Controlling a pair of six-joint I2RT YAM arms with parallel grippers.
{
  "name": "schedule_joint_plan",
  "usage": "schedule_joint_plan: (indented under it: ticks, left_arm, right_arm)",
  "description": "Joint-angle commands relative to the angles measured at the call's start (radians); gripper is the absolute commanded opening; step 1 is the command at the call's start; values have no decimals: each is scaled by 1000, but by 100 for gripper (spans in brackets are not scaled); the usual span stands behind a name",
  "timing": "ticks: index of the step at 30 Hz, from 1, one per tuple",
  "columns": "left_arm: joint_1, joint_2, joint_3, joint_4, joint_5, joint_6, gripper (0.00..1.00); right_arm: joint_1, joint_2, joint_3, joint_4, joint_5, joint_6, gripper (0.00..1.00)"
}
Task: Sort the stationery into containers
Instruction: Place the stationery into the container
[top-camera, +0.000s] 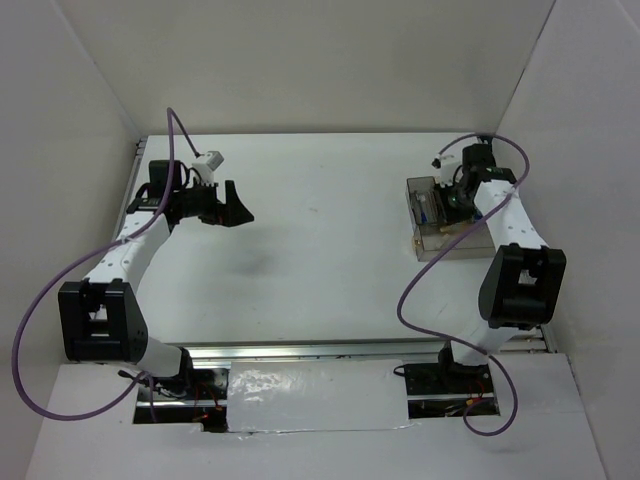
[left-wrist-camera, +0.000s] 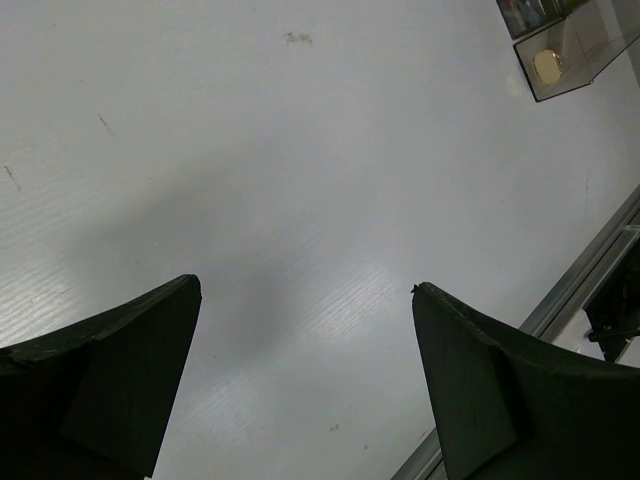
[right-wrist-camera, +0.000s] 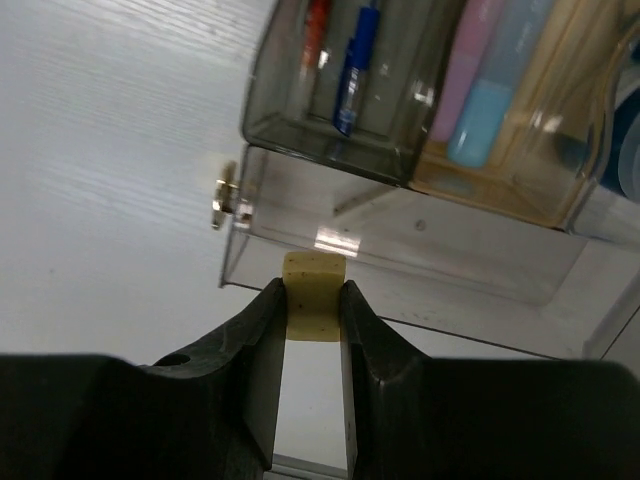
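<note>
The right gripper shifts the beige block away from the gold knob next, then lowers it over the clear front compartment's middle (top-camera: 456, 246) (right-wrist-camera: 412, 258).
My right gripper (right-wrist-camera: 312, 292) is shut on a beige block (right-wrist-camera: 313, 296) and holds it just above the clear front compartment of the divided tray (right-wrist-camera: 300, 265). The smoky-grey section (right-wrist-camera: 330, 130) holds a red pen (right-wrist-camera: 316, 30) and a blue pen (right-wrist-camera: 355, 70). Beside them lie a pink bar (right-wrist-camera: 462, 70) and a light-blue bar (right-wrist-camera: 480, 120). A blue-white roll (right-wrist-camera: 630, 150) shows at the right edge. In the top view the tray (top-camera: 425, 240) sits at the right, under the right gripper (top-camera: 462, 190). My left gripper (left-wrist-camera: 305, 290) is open and empty, over bare table at the far left (top-camera: 232, 208).
A small gold knob (right-wrist-camera: 224, 200) sticks out of the tray's left side. White walls close in the table on three sides. A metal rail (top-camera: 330, 350) runs along the near edge. The tray's corner with a tan piece (left-wrist-camera: 548, 66) shows in the left wrist view.
</note>
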Motion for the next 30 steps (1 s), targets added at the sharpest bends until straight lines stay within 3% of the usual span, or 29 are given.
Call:
schedule_joint_plan:
  ticks: [1, 15, 19, 24, 25, 30]
  left_arm:
    - [-2, -7, 23, 1, -10, 31, 99]
    - [-2, 16, 22, 16, -12, 2, 99]
    - [-2, 11, 25, 7, -16, 10, 99]
    - [-2, 6, 28, 1, -18, 17, 99]
    - [-2, 5, 26, 0, -18, 17, 99]
    - [0, -20, 26, -7, -30, 22, 99]
  right_arm:
    - [-69, -4, -32, 22, -22, -48, 16]
    - [-169, 28, -118, 99, 25, -65, 31]
    - [-176, 44, -126, 134, 33, -51, 44]
    - [-182, 71, -98, 139, 21, -23, 53]
    - [-182, 74, -92, 136, 19, -17, 63]
    - [-179, 6, -61, 81, -24, 4, 79]
